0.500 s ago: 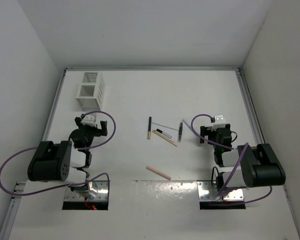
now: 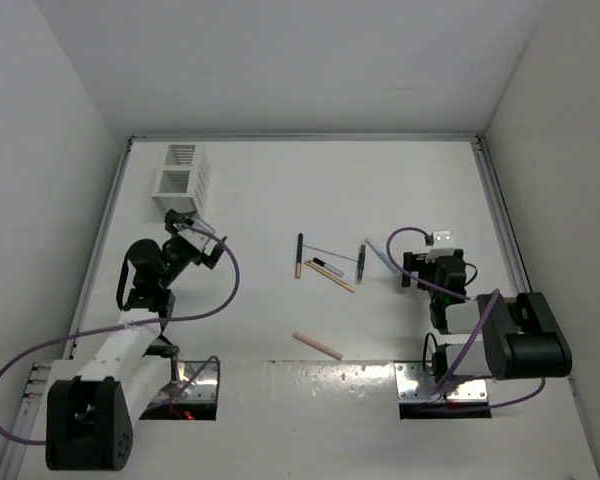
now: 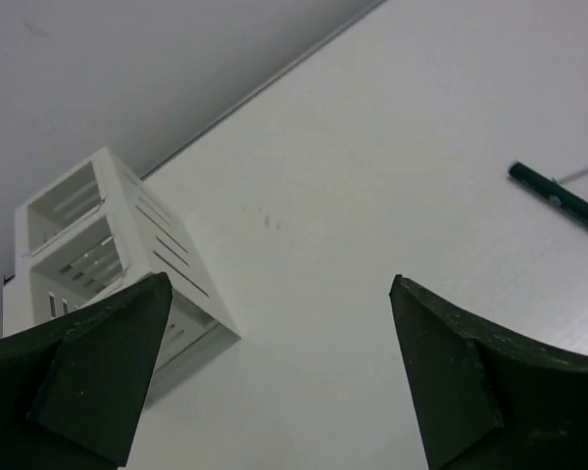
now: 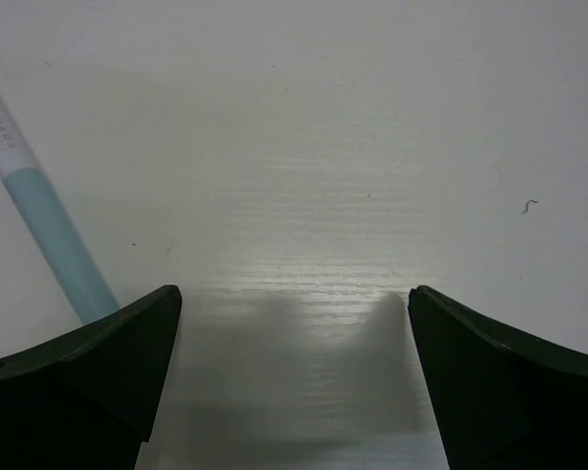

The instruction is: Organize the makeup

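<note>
My right gripper turns to match the pale blue-and-white stick's slant next and comes over the stick's pale blue end, to its left in the top view.
The makeup lies loose mid-table: a black stick with a gold tip (image 2: pixel 299 255), a black-and-white stick (image 2: pixel 327 267), a tan stick (image 2: pixel 334 278), a dark grey stick (image 2: pixel 361 263), a pale blue-and-white stick (image 2: pixel 381 256) and, nearer the arms, a pink stick (image 2: pixel 316 345). My left gripper (image 2: pixel 202 243) hangs open just in front of the white slotted rack (image 2: pixel 182 180); in its wrist view the gripper (image 3: pixel 279 294) holds nothing, with the rack (image 3: pixel 98 255) at left and a dark stick (image 3: pixel 559 201) at right. My right gripper (image 2: pixel 412 272) is open over bare table, the pale blue stick (image 4: pixel 54 240) left of its empty jaws (image 4: pixel 294 294).
White walls enclose the table on three sides, with a raised rail (image 2: pixel 502 215) along the right edge. Purple cables (image 2: pixel 225 275) loop off both arms. The arm base plates (image 2: pixel 450 385) sit at the near edge.
The left arm has stretched forward, carrying its gripper up toward the rack. The right arm has barely shifted, and the pale blue stick still lies beside it.
</note>
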`<state>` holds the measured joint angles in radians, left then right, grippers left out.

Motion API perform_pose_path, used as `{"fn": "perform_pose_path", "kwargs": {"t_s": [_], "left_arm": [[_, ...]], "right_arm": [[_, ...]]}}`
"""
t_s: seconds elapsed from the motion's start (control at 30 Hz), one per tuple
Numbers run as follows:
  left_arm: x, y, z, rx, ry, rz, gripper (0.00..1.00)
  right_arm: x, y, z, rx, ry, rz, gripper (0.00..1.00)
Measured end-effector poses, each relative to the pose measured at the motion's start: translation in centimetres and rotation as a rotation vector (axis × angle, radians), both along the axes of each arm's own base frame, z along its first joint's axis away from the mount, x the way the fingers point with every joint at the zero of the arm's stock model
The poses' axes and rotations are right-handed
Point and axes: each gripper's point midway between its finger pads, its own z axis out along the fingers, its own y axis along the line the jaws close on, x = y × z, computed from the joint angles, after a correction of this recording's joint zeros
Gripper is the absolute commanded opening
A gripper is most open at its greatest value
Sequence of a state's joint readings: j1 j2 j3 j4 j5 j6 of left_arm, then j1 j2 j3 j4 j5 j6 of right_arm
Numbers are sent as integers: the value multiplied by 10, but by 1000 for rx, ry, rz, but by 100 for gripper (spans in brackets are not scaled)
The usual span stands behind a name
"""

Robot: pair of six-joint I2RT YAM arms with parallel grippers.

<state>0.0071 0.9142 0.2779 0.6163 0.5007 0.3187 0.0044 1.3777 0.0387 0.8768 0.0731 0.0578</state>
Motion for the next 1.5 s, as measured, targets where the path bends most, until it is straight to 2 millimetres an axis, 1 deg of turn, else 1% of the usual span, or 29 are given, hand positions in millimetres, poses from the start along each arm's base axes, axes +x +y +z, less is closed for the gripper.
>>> {"fn": "perform_pose_path", "kwargs": {"t_s": [0.1, 0.17, 0.2, 0.23, 0.3, 0.33, 0.37, 0.4, 0.43, 0.47, 0.5, 0.53, 0.57, 0.6, 0.63, 0.7, 0.77, 0.87, 0.9, 0.97, 1.03, 1.17, 1.2, 1.27, 1.3, 1.37, 1.5], "left_arm": [[-17, -6, -10, 93, 40, -61, 100], [-24, -8, -16, 145, 96, -97, 100], [-25, -9, -13, 161, 119, -112, 100], [-25, -9, -9, 166, 144, -119, 100], [-19, -10, 11, 139, 204, -116, 100], [-11, -10, 30, 132, 184, -111, 100], [-8, -12, 39, 121, 210, -123, 100], [-3, -14, 51, 111, 213, -135, 100], [2, -18, 59, 101, 229, -157, 100], [6, -21, 63, 90, 246, -176, 100], [9, -24, 63, 76, 275, -193, 100], [12, -27, 57, 59, 314, -206, 100], [14, -29, 48, 46, 359, -210, 100], [14, -30, 37, 36, 407, -213, 100], [13, -31, 25, 30, 455, -210, 100], [9, -34, 6, 31, 534, -204, 100], [5, -35, -2, 47, 568, -191, 100], [5, -33, -1, 73, 560, -166, 100], [5, -32, 0, 82, 554, -155, 100], [7, -30, 4, 95, 543, -137, 100], [11, -27, 12, 100, 529, -116, 100], [22, -25, 38, 101, 462, -96, 100], [24, -25, 41, 101, 451, -95, 100], [24, -25, 43, 101, 449, -95, 100], [24, -25, 42, 99, 452, -95, 100], [23, -25, 42, 94, 454, -95, 100], [23, -26, 42, 86, 459, -94, 100]], "right_arm": [[-5, -6, 0, 10, 38, -33, 100], [0, -7, 7, 11, 80, -34, 100], [5, -7, 14, 5, 97, -21, 100], [10, -6, 23, -7, 114, -6, 100], [27, -4, 50, -40, 135, 44, 98], [36, -2, 64, -52, 132, 64, 98], [42, 2, 76, -68, 140, 94, 87], [48, 6, 88, -84, 150, 127, 81], [51, 12, 97, -91, 177, 167, 75], [55, 21, 105, -94, 199, 212, 66], [59, 30, 110, -97, 217, 255, 62], [59, 39, 112, -94, 253, 294, 62], [59, 51, 111, -95, 288, 342, 64], [55, 58, 108, -93, 322, 373, 66], [54, 70, 103, -93, 355, 417, 67], [44, 85, 88, -98, 434, 478, 64], [32, 94, 69, -92, 536, 515, 56], [17, 93, 43, -78, 689, 516, 55], [11, 92, 36, -75, 732, 512, 51], [3, 88, 25, -76, 793, 502, 49], [-3, 84, 17, -82, 839, 487, 46], [-6, 80, 3, -75, 891, 469, 44], [-5, 79, -1, -73, 903, 466, 41], [-3, 78, -7, -70, 923, 462, 38], [-1, 78, -10, -71, 932, 458, 35], [5, 78, -10, -73, 926, 456, 31], [7, 73, -10, -79, 925, 440, 21]]}}
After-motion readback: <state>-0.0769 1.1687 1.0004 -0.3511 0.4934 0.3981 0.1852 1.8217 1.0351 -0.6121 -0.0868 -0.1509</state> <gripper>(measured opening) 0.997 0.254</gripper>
